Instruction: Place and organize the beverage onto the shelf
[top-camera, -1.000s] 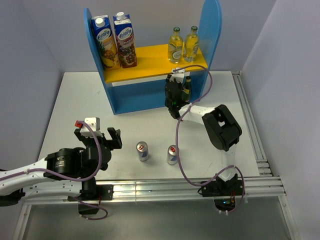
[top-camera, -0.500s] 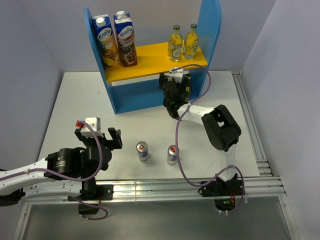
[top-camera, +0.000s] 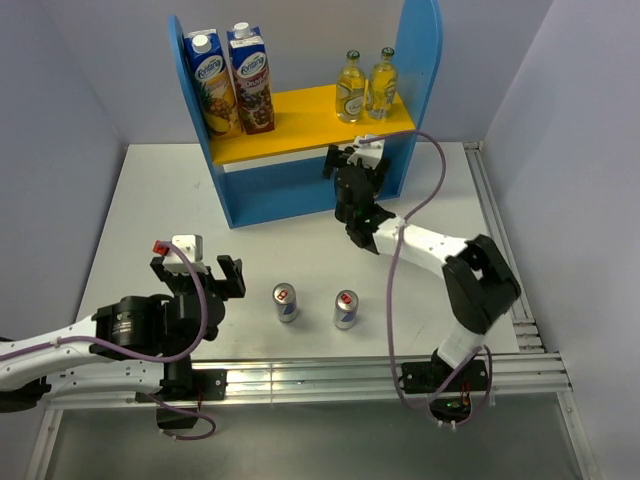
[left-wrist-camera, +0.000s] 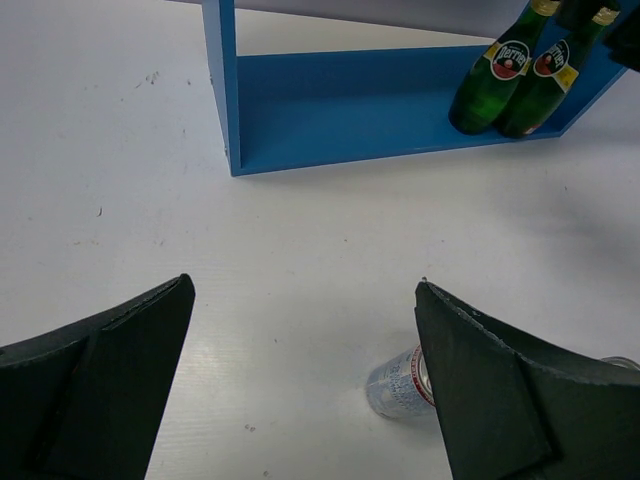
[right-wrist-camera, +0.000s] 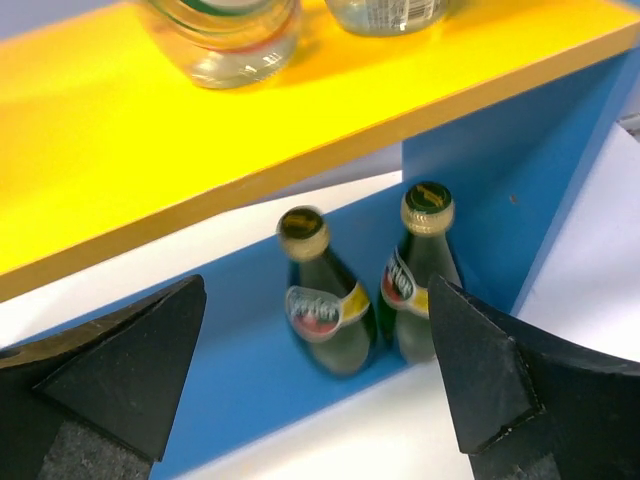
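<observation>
I need to move my left gripper over the nearer silver-blue can and lower it, since that can stands below my gripper, to its right in the top view.
The blue shelf stands at the back of the table. Two yellowish bottles stand on its yellow board. Below the board, two green bottles stand side by side at the right end of the lower level. My right gripper is open just in front of them, touching neither. Two silver-blue cans stand on the table near the front. My left gripper is open and empty, left of the nearer can.
Two tall blue juice cartons stand at the left end of the yellow board. Metal rails run along the table's right and front edges. The right arm's cable loops above the table near the cans.
The right gripper has opened and let go of a green bottle on the lower level, then drawn back a little; its elbow swung right. The left arm has not moved.
</observation>
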